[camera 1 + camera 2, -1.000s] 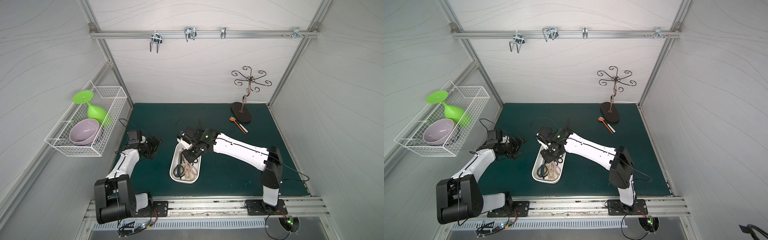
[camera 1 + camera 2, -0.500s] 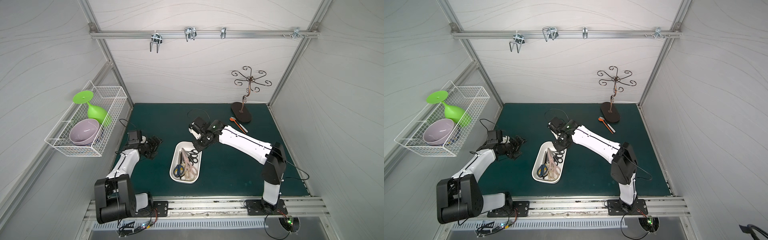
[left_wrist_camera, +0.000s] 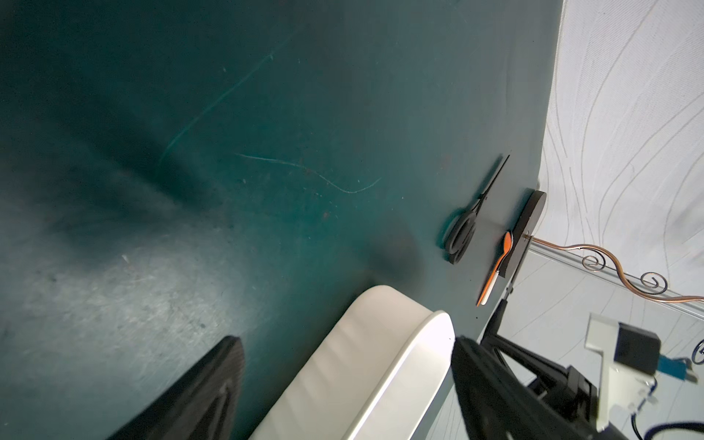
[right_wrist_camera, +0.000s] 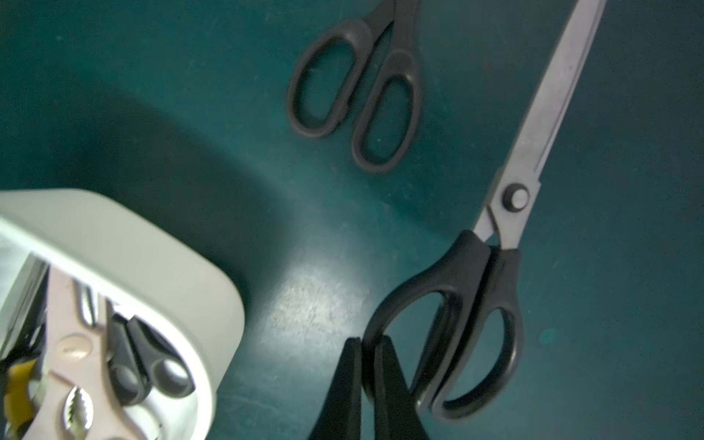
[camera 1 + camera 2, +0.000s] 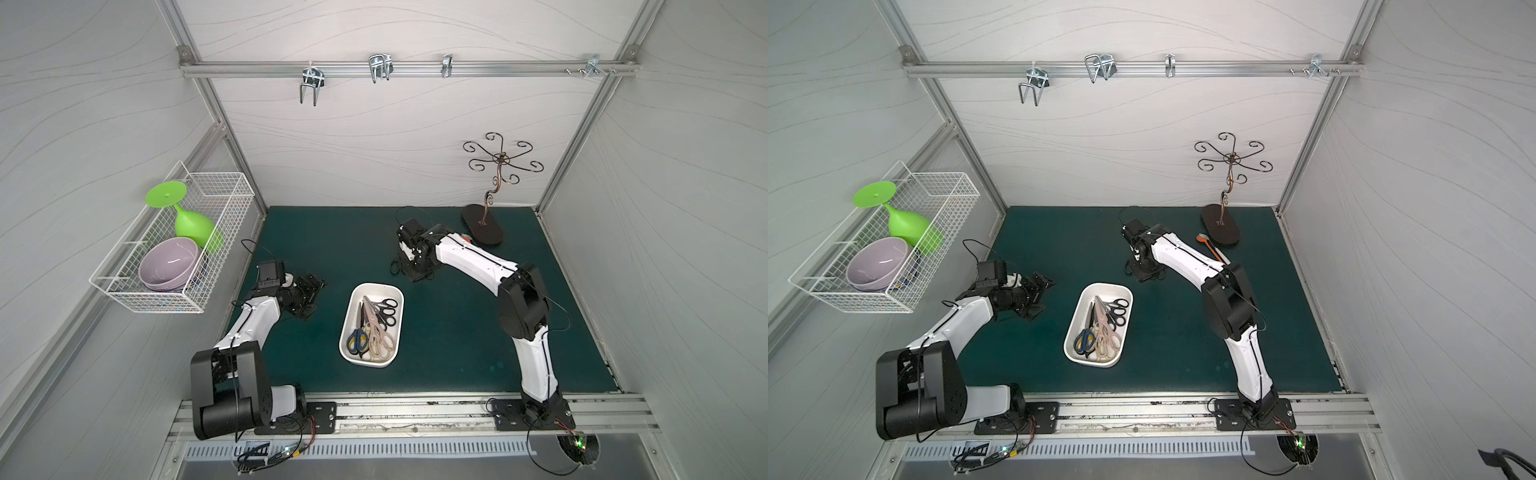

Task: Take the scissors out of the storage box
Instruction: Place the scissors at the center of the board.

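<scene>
Next, my right gripper moves down and outward to bare mat [image 4: 436, 198] beside the loose pair and releases the handle loop, as that mat lies clear of the box.
The white storage box [image 5: 345, 332] [image 5: 1070, 332] sits mid-mat and holds several scissors [image 5: 374, 328]: blue, cream, pink and black-handled. My right gripper [image 5: 409, 270] [image 4: 367, 341] is beyond the box's far end, shut on one handle loop of a black-handled pair [image 4: 495, 274] just over the mat. A second black-handled pair [image 4: 358, 87] [image 3: 463, 232] lies loose on the mat beside it. The box corner [image 4: 160, 244] shows a pink pair [image 4: 64, 343] inside. My left gripper [image 5: 311, 295] [image 3: 346, 340] hangs open left of the box, holding nothing.
A scrolled metal stand [image 5: 482, 226] and an orange spoon [image 5: 1204, 241] [image 3: 499, 263] are at the back right. A wire basket [image 5: 216, 266] on the left wall holds a green goblet and a lilac bowl. Hooks hang from the overhead rail [image 5: 378, 66].
My right gripper has moved from over the storage box to the mat beyond its far end, carrying a black-handled pair. The left arm has stayed put.
</scene>
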Robot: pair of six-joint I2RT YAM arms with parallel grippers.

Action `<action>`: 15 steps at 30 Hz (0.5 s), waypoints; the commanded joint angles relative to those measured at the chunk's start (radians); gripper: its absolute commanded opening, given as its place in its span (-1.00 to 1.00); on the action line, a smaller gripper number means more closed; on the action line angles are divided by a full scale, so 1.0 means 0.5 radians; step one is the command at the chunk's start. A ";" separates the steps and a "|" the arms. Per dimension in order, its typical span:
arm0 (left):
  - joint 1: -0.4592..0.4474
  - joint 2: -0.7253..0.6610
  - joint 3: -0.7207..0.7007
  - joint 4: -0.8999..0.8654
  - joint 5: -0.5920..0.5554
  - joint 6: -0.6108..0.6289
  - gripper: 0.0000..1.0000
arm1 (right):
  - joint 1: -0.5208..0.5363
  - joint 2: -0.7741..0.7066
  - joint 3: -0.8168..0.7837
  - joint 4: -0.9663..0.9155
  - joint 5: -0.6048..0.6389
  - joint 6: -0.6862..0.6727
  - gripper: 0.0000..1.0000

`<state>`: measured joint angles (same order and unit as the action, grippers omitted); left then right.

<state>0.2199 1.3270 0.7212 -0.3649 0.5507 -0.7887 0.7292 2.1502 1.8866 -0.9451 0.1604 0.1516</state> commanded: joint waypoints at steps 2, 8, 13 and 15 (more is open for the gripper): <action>-0.019 0.018 0.045 0.053 0.031 0.016 0.79 | -0.058 0.142 0.173 0.024 -0.005 -0.022 -1.00; -0.026 0.009 0.046 0.037 0.028 0.026 0.79 | -0.093 0.310 0.317 0.025 0.047 -0.002 -1.00; -0.026 0.003 0.052 0.021 0.028 0.033 0.79 | -0.141 0.393 0.348 0.028 0.015 0.008 -1.00; -0.026 0.005 0.058 0.012 0.025 0.035 0.79 | -0.139 0.411 0.348 0.028 0.010 0.003 -1.00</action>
<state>0.2131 1.3285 0.7212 -0.3653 0.5552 -0.7868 0.6716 2.3337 2.0430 -0.9298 0.1650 0.1493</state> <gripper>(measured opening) 0.895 0.082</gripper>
